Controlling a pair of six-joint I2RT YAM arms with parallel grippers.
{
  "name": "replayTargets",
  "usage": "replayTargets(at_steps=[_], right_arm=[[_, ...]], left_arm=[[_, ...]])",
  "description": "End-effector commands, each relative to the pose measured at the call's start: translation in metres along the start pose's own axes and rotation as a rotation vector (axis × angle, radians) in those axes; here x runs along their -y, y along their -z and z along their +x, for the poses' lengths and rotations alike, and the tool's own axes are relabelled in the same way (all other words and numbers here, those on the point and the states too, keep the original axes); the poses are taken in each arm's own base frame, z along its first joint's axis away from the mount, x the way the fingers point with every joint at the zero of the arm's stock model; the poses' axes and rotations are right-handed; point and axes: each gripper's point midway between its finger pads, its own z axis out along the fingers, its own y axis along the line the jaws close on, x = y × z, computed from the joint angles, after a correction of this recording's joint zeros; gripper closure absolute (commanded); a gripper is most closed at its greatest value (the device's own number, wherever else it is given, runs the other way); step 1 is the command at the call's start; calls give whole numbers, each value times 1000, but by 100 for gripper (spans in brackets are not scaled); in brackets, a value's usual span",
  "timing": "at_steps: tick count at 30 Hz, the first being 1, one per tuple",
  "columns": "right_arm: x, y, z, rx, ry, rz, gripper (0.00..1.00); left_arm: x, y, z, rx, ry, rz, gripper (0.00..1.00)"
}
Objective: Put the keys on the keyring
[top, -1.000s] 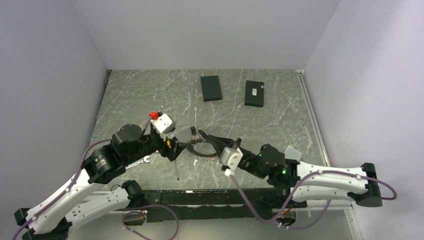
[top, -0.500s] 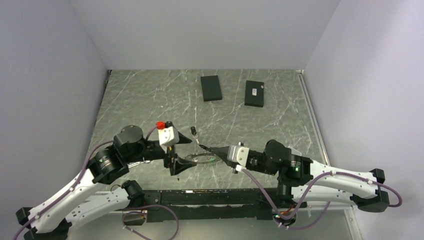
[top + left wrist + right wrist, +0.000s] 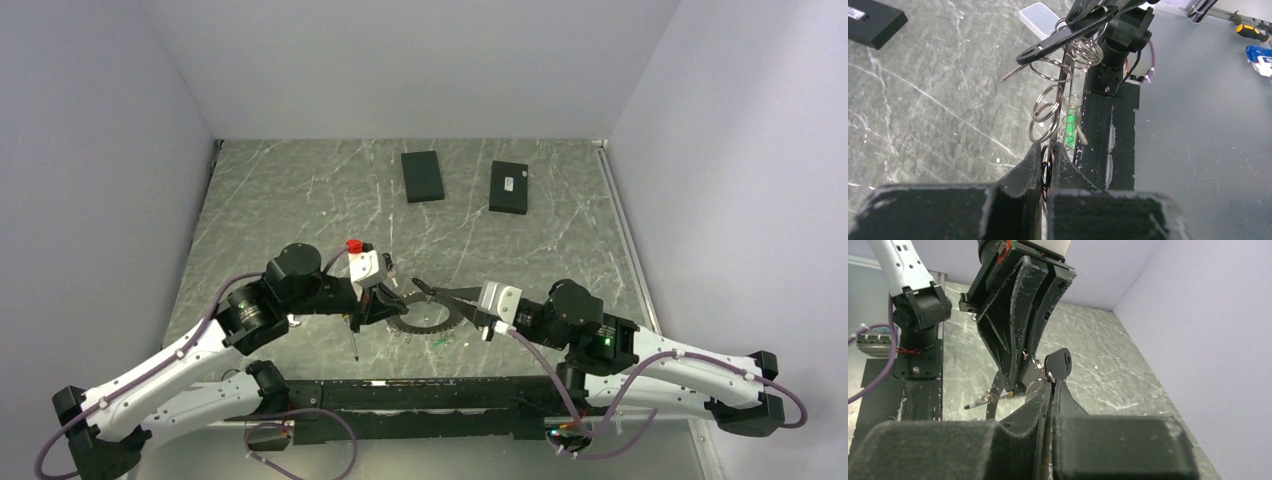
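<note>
My left gripper lowers the keyring (image 3: 430,330) to the bare tabletop between both arms next and releases it there, since that spot lies below my left gripper.
The keyring (image 3: 430,330), a large flat grey ring with a green tag (image 3: 441,341), sits low between both arms at the front middle. My left gripper (image 3: 388,300) meets it from the left. In the left wrist view that gripper (image 3: 1048,152) is shut on thin small rings at the end of a chain of silver split rings (image 3: 1045,112), beside the green tag (image 3: 1070,122). My right gripper (image 3: 420,288) comes in from the right. In its wrist view it (image 3: 1052,385) is shut on a key, whose black head (image 3: 1058,364) pokes out past the fingertips. The blade is hidden.
A black-and-yellow screwdriver (image 3: 353,340) lies on the table just below the left gripper. Two black boxes (image 3: 422,176) (image 3: 509,187) lie at the back. A small white box (image 3: 1040,17) lies beyond the ring in the left wrist view.
The left gripper has moved right to the keyring and shut on its small rings. The right gripper has drawn back to the right, still shut, and the ring now sits lower.
</note>
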Motion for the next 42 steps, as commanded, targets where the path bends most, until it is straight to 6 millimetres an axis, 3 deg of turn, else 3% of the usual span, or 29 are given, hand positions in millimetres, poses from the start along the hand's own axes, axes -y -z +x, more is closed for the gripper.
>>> replayTargets(at_steps=[1,3,4,6,7,11,13,17,20,22,25,28,34,37,42], right_arm=[[3,0,-11,66,-54,33,100],[9,3,5,17,-68,92,99],[10,4,15,-13,-77,115,93],[13,6,35,-84,-99,157,70],[13,6,45,-126,-107,175,63],[34,13,79,-266,-128,348,55],[43,13,85,-293,-133,420,53],[41,-1,74,-236,-145,396,52],[32,-10,55,-157,-151,309,49],[29,-11,40,-102,-164,271,45],[38,-7,33,-56,-201,297,38],[52,-3,44,-93,-257,347,35],[79,1,72,-220,-378,458,34],[75,-4,80,-255,-430,436,34],[68,-5,69,-207,-457,387,34]], left_arm=[[-11,4,-26,47,-25,-66,100],[-17,16,-28,22,-34,-129,100],[-21,22,-31,18,-35,-169,100],[-29,35,-32,-17,-83,-236,100],[-31,43,-32,-42,-92,-263,100],[-47,68,-21,-226,-95,-389,100],[-52,72,-14,-307,-76,-418,100],[-41,62,14,-496,36,-328,100],[-27,52,36,-650,213,-259,100],[-16,47,40,-678,311,-222,100],[-19,40,35,-570,364,-277,100],[-22,36,30,-467,460,-293,100],[-46,24,16,-329,869,-329,100],[-58,11,7,-278,1028,-336,100],[-71,-5,-14,-164,1182,-311,100]])
